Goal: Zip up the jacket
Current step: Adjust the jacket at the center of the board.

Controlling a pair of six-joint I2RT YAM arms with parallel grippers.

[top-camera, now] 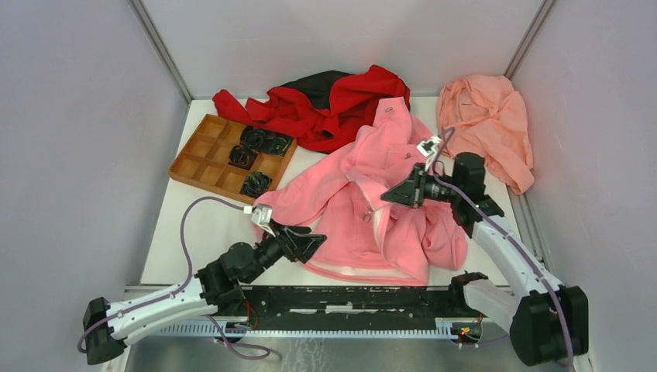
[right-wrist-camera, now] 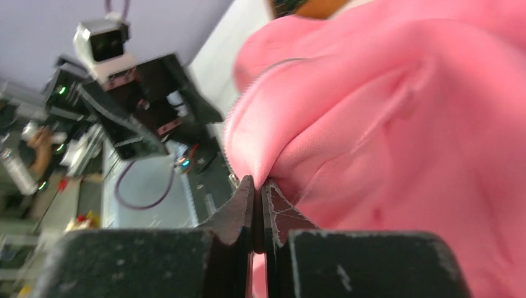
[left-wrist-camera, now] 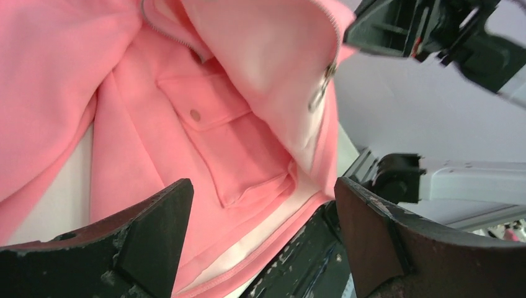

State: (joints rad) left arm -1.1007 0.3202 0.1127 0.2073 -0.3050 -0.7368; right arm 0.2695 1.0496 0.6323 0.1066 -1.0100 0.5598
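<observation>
The jacket's front corner by the snap pocket lies below the left gripper and to its right in the top view, so the left gripper should move across and down onto that corner next.
The bright pink jacket (top-camera: 364, 221) lies crumpled and open in the middle of the table. My right gripper (top-camera: 387, 195) is shut on a fold of its front edge and holds it raised. In the right wrist view the closed fingertips (right-wrist-camera: 257, 186) pinch pink fabric (right-wrist-camera: 403, 124) beside the zipper teeth (right-wrist-camera: 239, 102). My left gripper (top-camera: 310, 244) is open and empty at the jacket's near left hem. The left wrist view shows its wide-apart fingers (left-wrist-camera: 142, 230) around the hem, a snap pocket (left-wrist-camera: 195, 115), and the metal zipper pull (left-wrist-camera: 322, 87) hanging from the lifted edge.
A red-and-black garment (top-camera: 333, 105) lies at the back, touching the jacket. A salmon-peach cloth (top-camera: 488, 124) lies at the back right. A wooden compartment tray (top-camera: 203, 159) with black parts (top-camera: 263, 143) sits at the back left. A black rail (top-camera: 349, 298) runs along the near edge.
</observation>
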